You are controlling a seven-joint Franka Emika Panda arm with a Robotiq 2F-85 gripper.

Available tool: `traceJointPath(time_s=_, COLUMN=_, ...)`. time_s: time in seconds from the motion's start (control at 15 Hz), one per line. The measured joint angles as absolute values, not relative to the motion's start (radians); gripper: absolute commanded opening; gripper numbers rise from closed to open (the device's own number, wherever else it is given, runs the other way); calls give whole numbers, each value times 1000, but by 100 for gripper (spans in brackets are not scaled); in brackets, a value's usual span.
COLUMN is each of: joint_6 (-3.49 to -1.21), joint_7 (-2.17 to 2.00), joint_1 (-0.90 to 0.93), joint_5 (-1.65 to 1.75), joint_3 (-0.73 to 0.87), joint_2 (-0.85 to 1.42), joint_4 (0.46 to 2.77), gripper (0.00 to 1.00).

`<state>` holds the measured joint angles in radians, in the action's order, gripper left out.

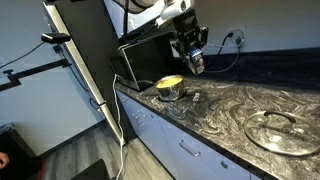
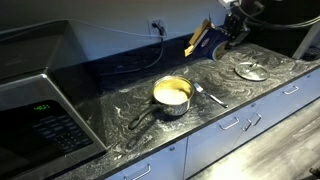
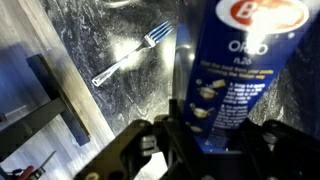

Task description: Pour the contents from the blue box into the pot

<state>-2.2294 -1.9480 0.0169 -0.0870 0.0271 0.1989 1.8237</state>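
The robot's gripper needs to lower the tilted blue box and turn it upright, onto the bare counter [image 1: 222, 109] [image 3: 148, 95] between the fork and the glass lid, where there is empty space.
My gripper [image 3: 215, 138] is shut on the blue box [image 3: 238, 70], a dark blue carton with white print that fills the right of the wrist view. In both exterior views the gripper [image 1: 190, 48] [image 2: 222, 28] holds the box [image 1: 196, 63] [image 2: 198, 38] in the air, tilted, with its yellow end to the left in the second view. The pot [image 1: 170, 87] [image 2: 172, 94] is small, silvery and yellow inside, with a dark handle. It stands on the counter below and to one side of the box. The pot is mostly out of the wrist view.
A fork [image 2: 210, 95] [image 3: 130, 58] lies on the marbled dark counter [image 2: 120, 105] beside the pot. A flat glass lid with a knob [image 1: 278, 130] [image 2: 250, 72] lies further along. A black microwave [image 2: 40, 95] stands at one end. A power socket and cable [image 2: 158, 27] are on the back wall.
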Motion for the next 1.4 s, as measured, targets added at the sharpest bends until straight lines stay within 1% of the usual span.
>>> traceJointPath(time_s=0.27, joint_6=-2415, joint_7=-1854, joint_1=-40, joint_5=-304, joint_3=44, joint_2=174, joint_4=2003, gripper=14)
traceJointPath(time_s=0.47, joint_6=-2591, joint_7=-1704, joint_1=-64, joint_5=-529, joint_3=39, joint_2=172, joint_4=2125, gripper=14)
traceJointPath(time_s=0.6, joint_6=-2708, joint_7=-1582, joint_1=-103, joint_5=-708, joint_3=-10, joint_2=172, joint_4=2185, gripper=14)
traceJointPath(time_s=0.73, joint_6=-2787, joint_7=-1464, joint_1=-171, joint_5=-884, joint_3=-99, joint_2=172, joint_4=2212, gripper=14)
traceJointPath(time_s=0.87, joint_6=-2831, joint_7=-1332, joint_1=-221, joint_5=-1061, joint_3=-169, joint_2=174, joint_4=2219, gripper=14)
traceJointPath(time_s=1.0, joint_6=-2863, joint_7=-1188, joint_1=-241, joint_5=-1237, joint_3=-204, joint_2=183, joint_4=2219, gripper=14)
traceJointPath(time_s=1.2, joint_6=-2893, joint_7=-1019, joint_1=-240, joint_5=-1425, joint_3=-214, joint_2=218, joint_4=2219, gripper=14)
traceJointPath(time_s=1.4, joint_6=-2915, joint_7=-927, joint_1=-238, joint_5=-1523, joint_3=-216, joint_2=274, joint_4=2209, gripper=14)
